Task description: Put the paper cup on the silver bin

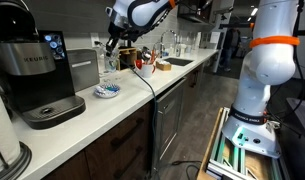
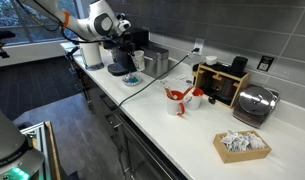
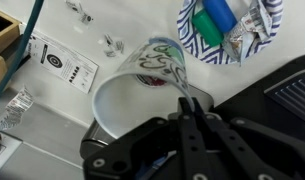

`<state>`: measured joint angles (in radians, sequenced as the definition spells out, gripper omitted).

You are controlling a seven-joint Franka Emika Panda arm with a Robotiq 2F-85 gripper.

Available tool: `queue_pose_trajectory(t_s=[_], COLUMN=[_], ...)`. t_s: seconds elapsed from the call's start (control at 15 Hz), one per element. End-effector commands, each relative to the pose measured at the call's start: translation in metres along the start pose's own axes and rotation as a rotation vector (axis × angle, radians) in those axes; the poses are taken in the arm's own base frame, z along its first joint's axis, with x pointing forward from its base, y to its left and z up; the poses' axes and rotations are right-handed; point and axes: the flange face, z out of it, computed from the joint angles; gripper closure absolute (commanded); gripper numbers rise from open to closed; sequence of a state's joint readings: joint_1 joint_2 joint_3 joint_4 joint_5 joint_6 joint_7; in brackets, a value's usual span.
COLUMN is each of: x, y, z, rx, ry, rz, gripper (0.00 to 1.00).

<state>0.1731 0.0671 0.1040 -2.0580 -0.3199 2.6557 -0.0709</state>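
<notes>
The silver bin's top (image 1: 83,51) is outward and the cup (image 1: 110,63) hangs beside it. My gripper should next go up, outward over the top, then down and let go of the cup's rim.
The paper cup (image 3: 142,72) is whitish with a coloured pattern. In the wrist view its open mouth faces the camera. My gripper (image 3: 187,100) is shut on the cup's rim, one finger inside and one outside. In an exterior view the gripper (image 1: 112,45) holds the cup (image 1: 110,63) above the counter, just right of the silver bin (image 1: 84,68). The gripper (image 2: 125,45), the cup (image 2: 138,60) and the bin (image 2: 155,62) also show in an exterior view. The bin's edge is in the wrist view.
A blue-and-white dish (image 1: 107,90) (image 3: 227,25) lies on the counter under the cup. The black-and-silver coffee machine (image 1: 37,75) stands beside the bin, its drip tray (image 3: 282,95) close to the gripper. A cable (image 1: 147,85) crosses the white counter. A faucet (image 2: 254,103) stands far along.
</notes>
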Motion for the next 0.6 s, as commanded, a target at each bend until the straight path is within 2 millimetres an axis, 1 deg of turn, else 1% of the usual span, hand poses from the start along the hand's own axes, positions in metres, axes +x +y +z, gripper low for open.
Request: queue_pose_trajectory(t_s=[0.0,0.07,0.2,0.53], x=[-0.001,0.010,0.033,0.074], y=[0.001,0.001,-0.001,-0.005], z=[0.000,-0.001,-0.013,-0.040], rx=[0.001,-0.022,-0.060,-0.113], ry=[-0.001,0.056,0.152,0.281], rz=[-0.003,-0.006,-0.053,-0.194], gripper=[0.99,0.99,0.99,0.99])
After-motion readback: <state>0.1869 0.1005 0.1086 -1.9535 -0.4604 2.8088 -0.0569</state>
